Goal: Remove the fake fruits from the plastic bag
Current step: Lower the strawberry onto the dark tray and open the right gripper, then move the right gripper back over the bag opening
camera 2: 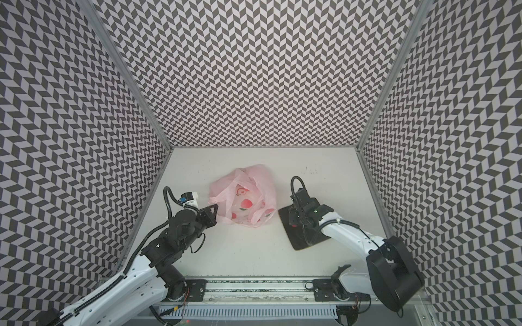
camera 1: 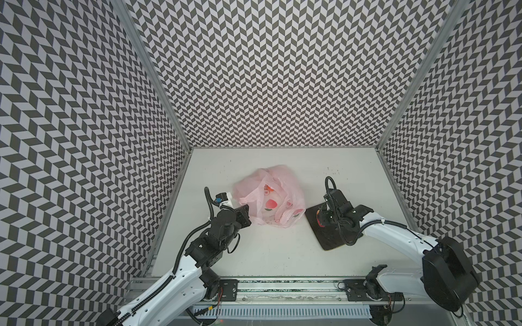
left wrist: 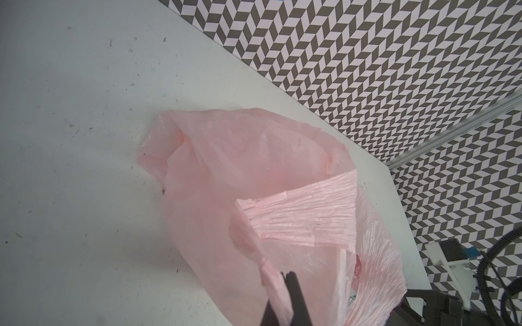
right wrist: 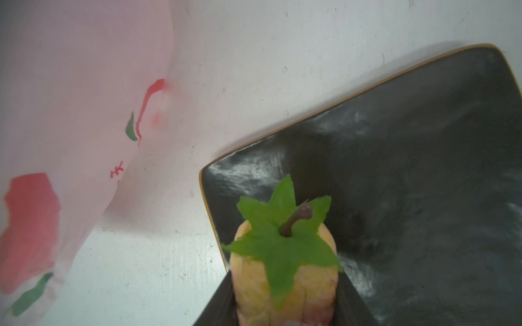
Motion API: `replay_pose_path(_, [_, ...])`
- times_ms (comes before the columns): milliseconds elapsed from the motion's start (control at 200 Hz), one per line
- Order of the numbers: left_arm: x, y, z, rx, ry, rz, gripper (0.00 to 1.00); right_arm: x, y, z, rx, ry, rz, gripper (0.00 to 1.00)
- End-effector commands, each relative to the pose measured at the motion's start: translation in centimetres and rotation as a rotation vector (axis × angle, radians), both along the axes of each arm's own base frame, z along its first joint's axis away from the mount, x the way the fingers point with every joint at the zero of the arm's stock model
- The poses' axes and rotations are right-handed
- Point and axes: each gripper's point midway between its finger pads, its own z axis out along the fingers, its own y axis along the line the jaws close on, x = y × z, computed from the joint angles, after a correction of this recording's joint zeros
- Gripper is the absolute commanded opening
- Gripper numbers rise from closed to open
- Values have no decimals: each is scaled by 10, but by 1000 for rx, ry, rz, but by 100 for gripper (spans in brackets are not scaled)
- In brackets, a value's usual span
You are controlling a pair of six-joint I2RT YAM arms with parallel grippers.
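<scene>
I should next lower the strawberry with my right gripper onto the bare corner of the dark board by the bag, just below the gripper, and let go.
The pale-pink plastic bag (camera 1: 269,197) (camera 2: 244,197) lies crumpled mid-table, its mouth gaping. My left gripper (left wrist: 285,299) (camera 1: 246,212) is shut on a twisted handle strip of the bag (left wrist: 254,183) at its left side. My right gripper (right wrist: 284,293) (camera 1: 320,221) (camera 2: 293,223) is shut on a fake fruit (right wrist: 254,282), a yellow-red strawberry with a green leafy cap and brown stem. It hangs over the corner of the dark board (right wrist: 409,169) nearest the bag (right wrist: 70,98). Other fruits are hidden inside the bag; red patches show through, fruit or print I cannot tell.
The dark rounded-corner board (camera 1: 329,237) (camera 2: 300,240) lies right of the bag on the white table (camera 1: 282,254). Patterned walls close in the left, right and back. A metal rail (camera 1: 282,290) runs along the front edge by the arm bases.
</scene>
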Motion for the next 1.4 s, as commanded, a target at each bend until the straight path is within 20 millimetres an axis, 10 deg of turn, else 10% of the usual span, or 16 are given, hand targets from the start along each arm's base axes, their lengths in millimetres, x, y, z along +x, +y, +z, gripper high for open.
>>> replay_pose_path(0, [0, -1, 5, -2, -23, -5, 0, 3, 0, -3, -11, -12, 22, 21])
replay_pose_path(496, [-2, 0, 7, 1, -27, -9, 0, 1, -9, -18, -47, 15, 10, 66])
replay_pose_path(751, [-2, -1, 6, -2, -24, -12, 0, 15, 0, 45, 61, -140, -5, 78])
replay_pose_path(1032, [-1, -3, 6, -4, -23, -17, 0, 14, 73, 176, 502, -575, 273, 54])
replay_pose_path(1252, [-1, -3, 8, 4, -23, -23, 0, -3, 144, 188, 542, -641, 483, 43])
replay_pose_path(1397, [-2, -3, 9, 10, -24, -27, 0, -3, 184, 158, 548, -554, 537, 38])
